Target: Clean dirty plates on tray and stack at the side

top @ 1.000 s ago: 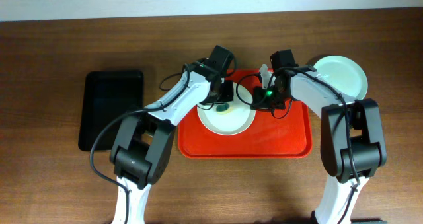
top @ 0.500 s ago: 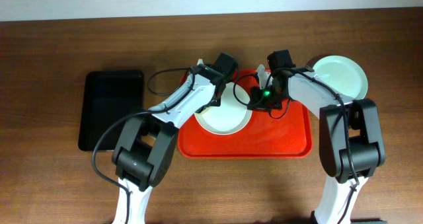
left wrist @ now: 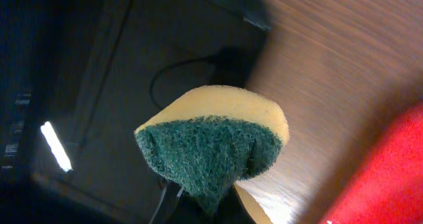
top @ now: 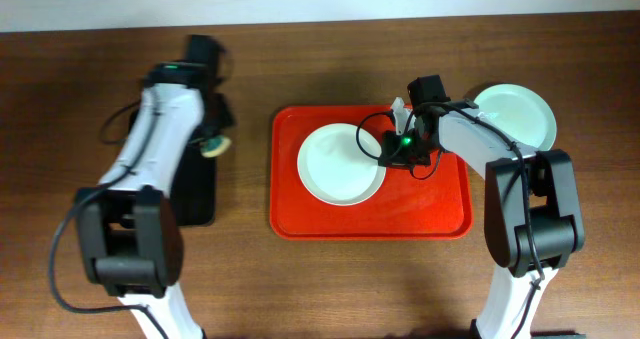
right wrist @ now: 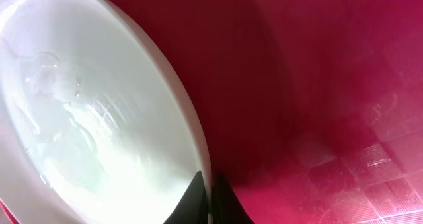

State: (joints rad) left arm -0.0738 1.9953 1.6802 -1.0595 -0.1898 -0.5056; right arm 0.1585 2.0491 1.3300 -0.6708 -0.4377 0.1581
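My left gripper should next go down and to its left in the overhead view, onto the bottom of the black tray, clear of the tray's edge, and let go of the sponge [top: 216,147].
A white plate [top: 338,165] lies on the red tray [top: 430,204]. My right gripper [top: 391,151] is shut on the plate's right rim. In the right wrist view its dark fingers [right wrist: 198,196] pinch the rim of the plate [right wrist: 86,118] over the tray [right wrist: 330,85]. A pale mint plate [top: 516,115] sits on the table to the right of the tray. My left gripper [top: 212,139] is shut on a yellow and green sponge [top: 216,147] and holds it over the black tray's right edge. The sponge [left wrist: 211,145] is in the middle of the left wrist view, and the dark fingers show below it. No blue plate is in view.
The black tray [top: 195,194] lies at the left, partly under my left arm, and also shows in the left wrist view [left wrist: 99,118]. Bare wooden table [top: 250,69] separates the two trays. A red tray corner [left wrist: 390,178] shows at the lower right.
My left arm has swung from the plate on the red tray far to the left, carrying the sponge over the black tray. The right gripper stays on the plate's rim.
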